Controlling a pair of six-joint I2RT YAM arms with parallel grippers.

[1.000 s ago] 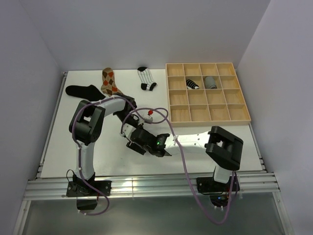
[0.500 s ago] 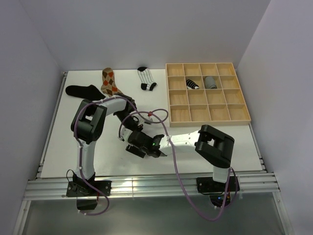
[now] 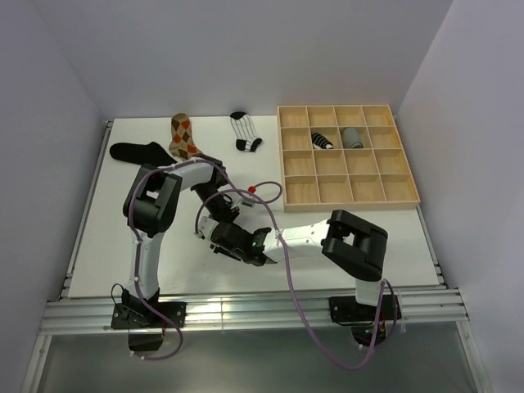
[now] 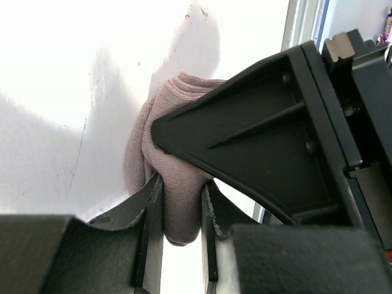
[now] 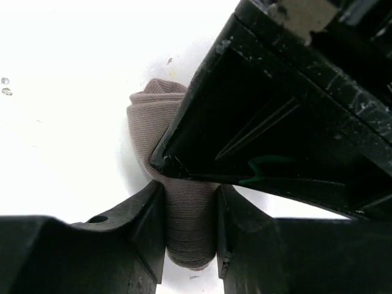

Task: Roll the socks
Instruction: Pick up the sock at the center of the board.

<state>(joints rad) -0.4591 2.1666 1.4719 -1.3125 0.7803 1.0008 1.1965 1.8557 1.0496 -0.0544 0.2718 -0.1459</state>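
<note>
I should lift the taupe sock outward to the tray with my right gripper next, then lower and release it in the empty edge cell beside the black-and-white sock.
A taupe sock [image 4: 184, 92], bunched into a thick fold, lies on the white table. My left gripper [image 4: 180, 191] is shut on one end of it. My right gripper [image 5: 190, 190] is shut on the same sock [image 5: 150, 107] from the other side. In the top view the two grippers meet at left-centre, the left [image 3: 213, 223] just above the right [image 3: 231, 242], and hide the sock. An argyle sock [image 3: 183, 137], a black sock [image 3: 137, 151] and a striped sock [image 3: 244, 131] lie flat at the back left.
A wooden grid tray [image 3: 348, 188] stands at the back right, with a rolled black-and-white sock [image 3: 322, 141] and a rolled grey sock [image 3: 352, 137] in two upper cells. Purple cables loop over both arms. The table's front rail runs below the grippers.
My right gripper has slid left up to the left gripper and its jaws have come together on the taupe sock. The left gripper has kept its grip.
</note>
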